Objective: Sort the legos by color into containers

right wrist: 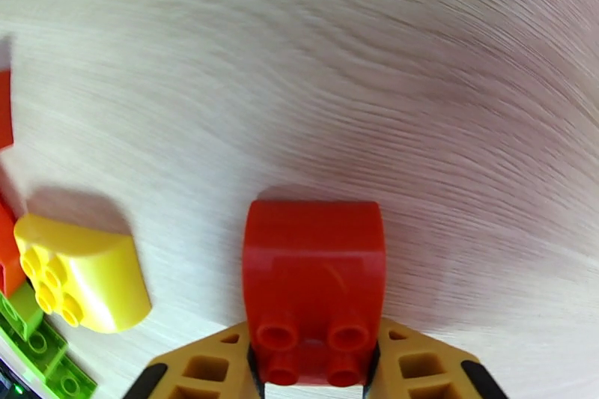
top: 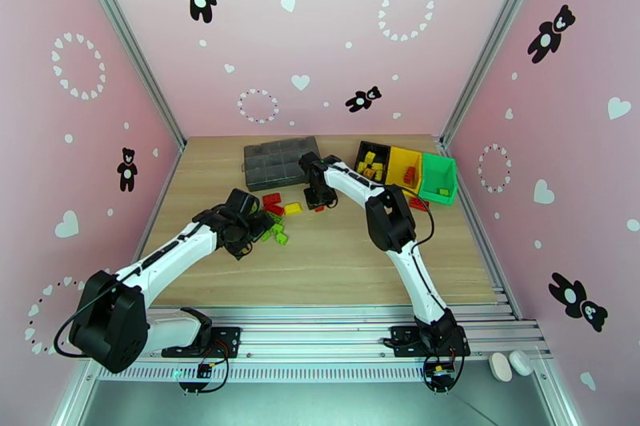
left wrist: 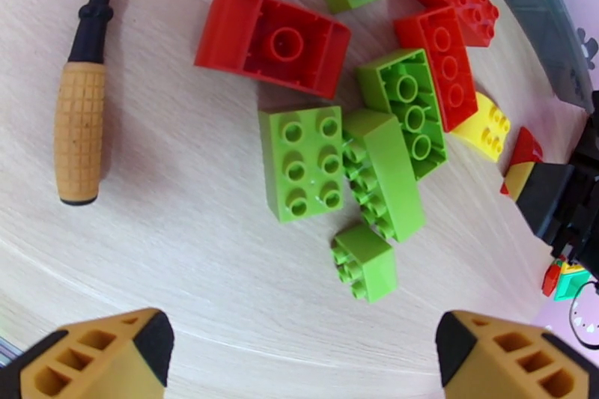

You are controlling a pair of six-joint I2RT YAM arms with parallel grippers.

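My right gripper next needs to go up, bring the red curved lego over the yellow container with the red legos and let go, because that container is beyond the black [top: 362,149] one from my gripper.
My right gripper [right wrist: 313,370] is shut on a red curved lego [right wrist: 313,273], its fingers [right wrist: 213,367] pressed against both sides just above the wooden table. A yellow lego [right wrist: 82,273] lies to its left. My left gripper [left wrist: 299,340] hangs open over the pile: lime green legos [left wrist: 303,161], a red arched lego [left wrist: 273,41] and two more red bricks [left wrist: 442,64]. From above, the left gripper [top: 254,225] is at the pile's left and the right gripper [top: 320,202] at its right. The containers stand at the back right: black [top: 362,149], yellow [top: 398,157] and green [top: 438,178].
A wooden-handled screwdriver [left wrist: 78,131] lies left of the pile. A dark grey organizer box [top: 280,161] sits behind the pile. One red brick [top: 418,202] lies on the table in front of the green bin. Pink walls close in three sides.
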